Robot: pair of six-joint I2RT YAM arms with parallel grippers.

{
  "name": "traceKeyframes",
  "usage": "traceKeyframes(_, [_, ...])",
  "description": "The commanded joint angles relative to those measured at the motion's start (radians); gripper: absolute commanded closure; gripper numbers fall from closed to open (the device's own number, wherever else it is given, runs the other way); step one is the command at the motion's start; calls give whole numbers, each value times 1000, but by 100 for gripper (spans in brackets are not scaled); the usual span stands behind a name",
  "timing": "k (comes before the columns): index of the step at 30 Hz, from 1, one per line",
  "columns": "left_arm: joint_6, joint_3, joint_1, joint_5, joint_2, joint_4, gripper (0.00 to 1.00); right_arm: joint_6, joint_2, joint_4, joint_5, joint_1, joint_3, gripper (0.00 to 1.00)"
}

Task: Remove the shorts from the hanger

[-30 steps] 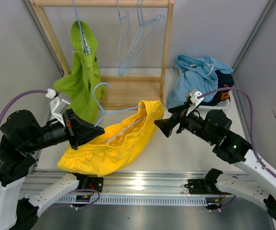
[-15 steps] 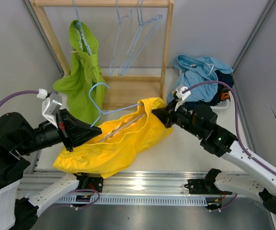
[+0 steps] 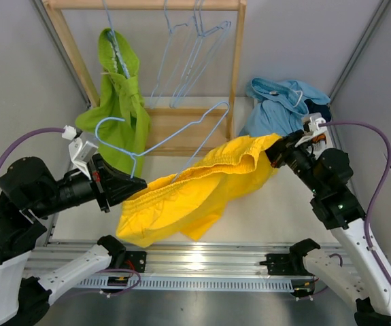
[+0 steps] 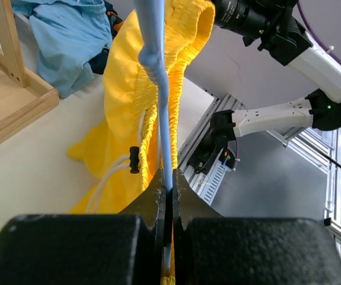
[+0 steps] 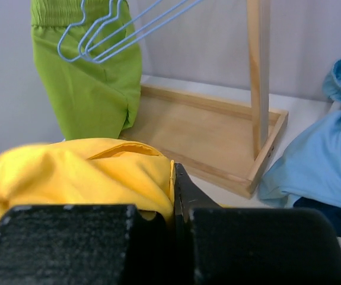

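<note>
My right gripper moves up and outward next, then down onto the light blue shorts to release the yellow pair, because other shorts lie piled there.
The yellow shorts hang stretched between my two grippers above the table. My right gripper is shut on one edge of them, and the fabric bunches against its fingers in the right wrist view. My left gripper is shut on the light blue wire hanger. Most of the hanger's triangle stands bare above the shorts. In the left wrist view the wire runs up from the closed jaws beside the gathered yellow waistband. Lime green shorts hang on another hanger on the rack.
The wooden rack stands at the back with empty blue hangers on its bar and a wooden base. At the back right, light blue shorts lie piled over darker ones. Grey walls close both sides.
My right gripper went from open to shut on the yellow shorts and pulled them right and back. The hanger's far end slid out of the fabric and now shows bare.
</note>
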Motion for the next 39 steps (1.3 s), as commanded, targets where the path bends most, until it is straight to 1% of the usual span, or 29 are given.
traceKeyframes(1, [4,10,-10,11,-25,-14,100,46,2,14,-32,-40,-52,100])
traceKeyframes(3, [1,18,-10,0,-17,-5,100,100,-1,57,-75,-37,-88,100])
traceKeyframes(5, [-1,24,-10,-19,2,18,100,138,-1,94,-110,4,-126,100])
traceKeyframes(7, [-16,9,-10,-110,13,64,100,152,2,109,-80,93,-169,100])
traceKeyframes(8, [-25,-5,-10,-145,10,147,100,143,14,122,-39,244,-178,100])
traceKeyframes(9, [-46,-60,-10,-211,9,194,100,112,25,132,68,335,-197,100])
traceKeyframes(10, [-60,-78,-10,-234,3,250,100,95,43,142,124,513,-198,100])
traceKeyframes(11, [-77,-126,-10,-248,4,352,100,82,66,143,194,599,-194,100])
traceKeyframes(12, [-114,-147,-10,-262,10,395,100,71,121,154,301,668,-171,100])
traceKeyframes(14, [-139,-209,-10,-308,36,460,100,60,171,171,349,777,-136,100])
traceKeyframes(15, [-142,-217,-10,-334,47,451,100,60,197,165,362,781,-88,100])
traceKeyframes(16, [-139,-211,-10,-416,56,422,100,46,199,159,374,778,-62,100])
traceKeyframes(17, [-134,-208,-12,-455,67,351,100,30,199,116,392,770,-28,100])
traceKeyframes(18, [-111,-204,-12,-470,65,318,100,11,194,97,406,720,8,100])
traceKeyframes(20, [-87,-206,-13,-553,44,232,100,-47,199,47,390,620,151,100])
traceKeyframes(21, [-79,-209,-15,-567,11,207,100,-58,208,25,364,478,214,100])
traceKeyframes(22, [-74,-206,-13,-579,-6,174,100,-64,246,5,328,398,284,100])
traceKeyframes(23, [-70,-200,-13,-607,-20,108,100,-84,275,-22,242,317,435,100])
traceKeyframes(24, [-68,-195,-13,-616,-43,79,100,-98,310,-36,207,176,520,100])
traceKeyframes(25, [-67,-195,-13,-625,-54,49,100,-112,397,-48,192,117,608,100])
traceKeyframes(26, [-68,-198,-13,-636,-63,4,100,-145,447,-68,164,62,789,100])
traceKeyframes(28, [-71,-203,-13,-635,-91,-24,100,-179,557,-107,167,-70,983,100])
traceKeyframes(29, [-77,-217,-15,-627,-102,-35,100,-185,677,-122,172,-112,1185,100])
traceKeyframes(31, [-82,-223,-13,-621,-119,-47,100,-195,798,-163,190,-202,1379,100])
traceKeyframes(32, [-83,-227,-13,-619,-122,-51,100,-196,899,-173,208,-222,1462,100])
traceKeyframes(33, [-87,-233,-13,-618,-123,-52,100,-195,930,-168,211,-242,1550,100])
traceKeyframes(35, [-83,-243,-13,-619,-128,-52,100,-189,953,-107,218,-288,1520,100])
traceKeyframes(38, [-74,-252,-13,-632,-120,-37,100,-176,929,2,212,-307,1292,100])
traceKeyframes(39, [-71,-253,-13,-635,-117,-29,100,-173,897,32,202,-309,1133,100])
